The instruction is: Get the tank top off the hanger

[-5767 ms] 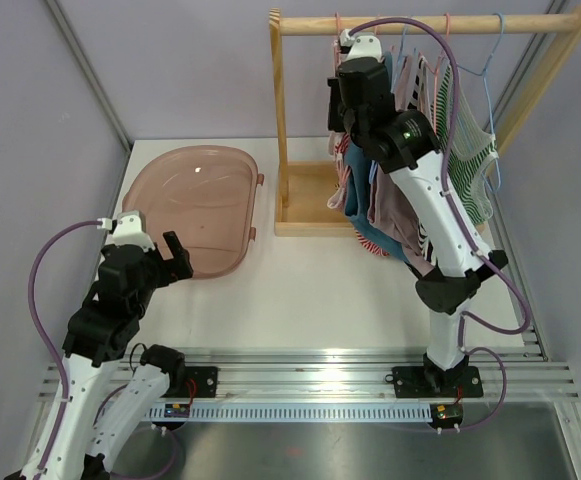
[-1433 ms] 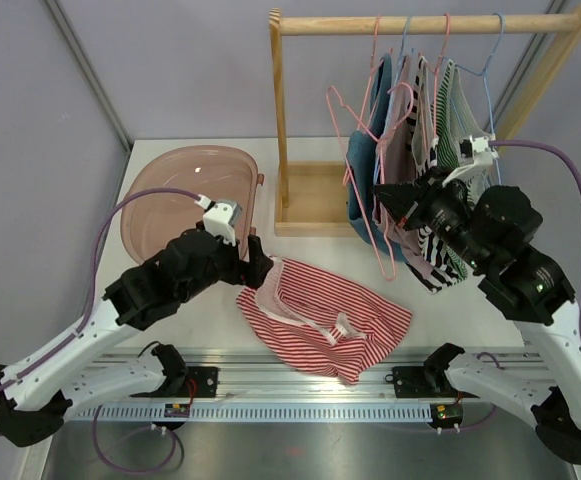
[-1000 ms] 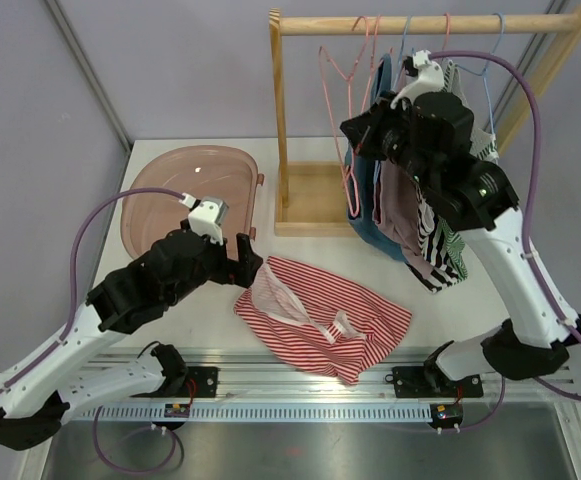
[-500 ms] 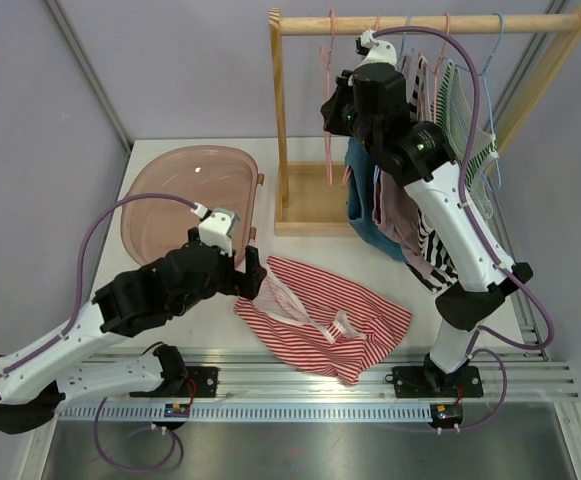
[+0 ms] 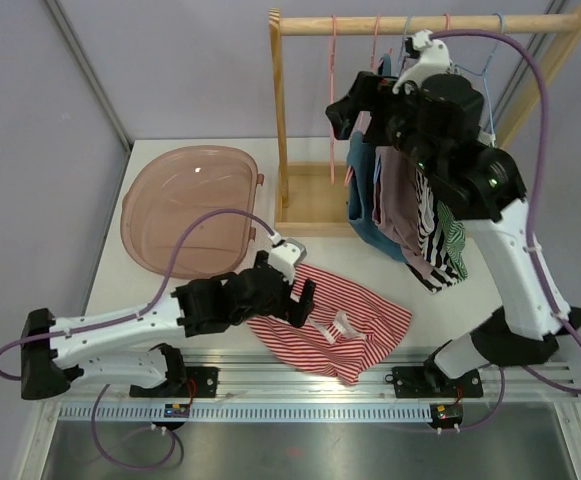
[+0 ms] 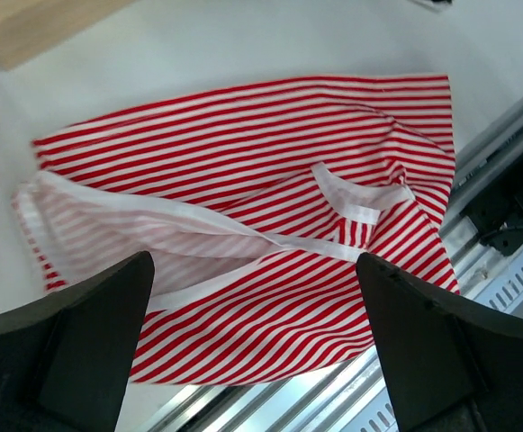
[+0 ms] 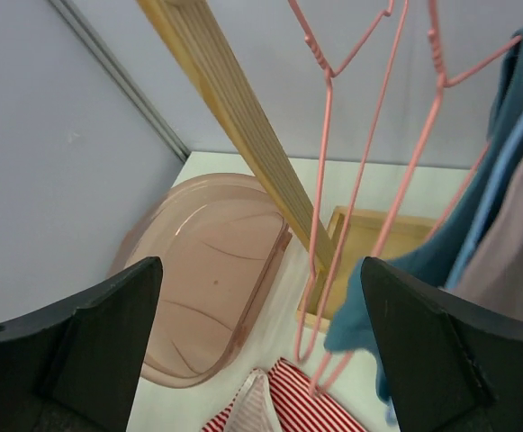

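The tank top's folds offer cloth to pinch. My left gripper should next go down and toward the right in the top view, onto the tank top's bunched white trim [image 5: 336, 328] [image 6: 349, 236].
The red-and-white striped tank top [image 5: 355, 318] lies crumpled on the table near the front edge, off its hanger. The left wrist view looks straight down on the tank top [image 6: 243, 198]. My left gripper [image 5: 292, 298] hovers open over its left part, nothing between the fingers [image 6: 256, 355]. The bare pink hanger [image 5: 331, 160] hangs from the wooden rail [image 5: 430, 22]. My right gripper [image 5: 342, 115] is raised beside it, open and holding nothing. In the right wrist view the hanger [image 7: 326, 207] hangs free ahead of the open gripper [image 7: 261, 351], with the tank top [image 7: 284, 405] below.
A pink translucent basin [image 5: 190, 210] sits at the back left of the table. The wooden rack's post [image 5: 280, 120] and base [image 5: 310, 200] stand mid-table. Several other garments [image 5: 410, 200] hang on hangers to the right. A metal rail [image 5: 350, 385] runs along the front edge.
The right gripper opened and let go of the pink hanger, which now hangs on the rail. The left arm swung right and lower, over the tank top.
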Controlling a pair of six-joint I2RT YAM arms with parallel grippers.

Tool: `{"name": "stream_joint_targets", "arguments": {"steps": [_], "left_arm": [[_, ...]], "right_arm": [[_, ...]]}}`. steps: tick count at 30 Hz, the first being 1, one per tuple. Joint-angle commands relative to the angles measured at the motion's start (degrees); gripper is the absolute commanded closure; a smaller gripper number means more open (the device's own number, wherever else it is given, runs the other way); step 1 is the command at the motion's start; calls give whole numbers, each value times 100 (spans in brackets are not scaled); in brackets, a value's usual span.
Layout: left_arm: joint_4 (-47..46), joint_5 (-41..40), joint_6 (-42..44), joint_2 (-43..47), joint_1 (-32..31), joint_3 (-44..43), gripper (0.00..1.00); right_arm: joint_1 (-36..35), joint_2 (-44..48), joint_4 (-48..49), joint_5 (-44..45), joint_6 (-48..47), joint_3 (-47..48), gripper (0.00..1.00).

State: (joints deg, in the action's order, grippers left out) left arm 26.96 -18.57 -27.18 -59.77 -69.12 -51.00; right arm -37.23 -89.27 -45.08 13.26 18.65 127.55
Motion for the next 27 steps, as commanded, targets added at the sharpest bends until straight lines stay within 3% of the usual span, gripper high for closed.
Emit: {"name": "stream_joint_targets", "arguments": {"steps": [1, 8, 13, 17, 19, 20, 21, 22, 23, 27], "left_arm": [[-1315, 468, 116, -429, -232, 143, 1], [-1378, 118, 257, -1974, -699, -321, 1], [-1394, 194, 64, -2987, -848, -411, 1], [-1606, 459, -24, -3716, -919, -428, 2], [-1650, 503, -68, -4023, -919, -472, 17], [-1676, 564, -68, -4086, -927, -463, 32], [-1685, 530, -120, -4130, -928, -463, 53], [-1677, 460, -164, -4165, -936, -463, 93], [-1668, 381, -200, -4157, -936, -437, 100], [-1554, 240, -262, -3771, -936, -454, 100]], "right_arm": [[-38, 1077, -10, -455, -283, -622, 0], [-38, 3194, 53, -692, -397, -2444, 1], [-30, 4013, 17, -1562, -529, -3339, 0], [-38, 4462, -9, -1633, -573, -3657, 1], [-38, 4524, -18, -1616, -582, -3746, 0], [-38, 4568, -1, -1642, -600, -3781, 1], [-38, 4594, 8, -1746, -617, -3851, 0], [-38, 4603, 25, -1791, -617, -3877, 0], [-38, 4647, 34, -1835, -644, -3904, 1], [-38, 4717, 34, -1801, -661, -3983, 0]]}}
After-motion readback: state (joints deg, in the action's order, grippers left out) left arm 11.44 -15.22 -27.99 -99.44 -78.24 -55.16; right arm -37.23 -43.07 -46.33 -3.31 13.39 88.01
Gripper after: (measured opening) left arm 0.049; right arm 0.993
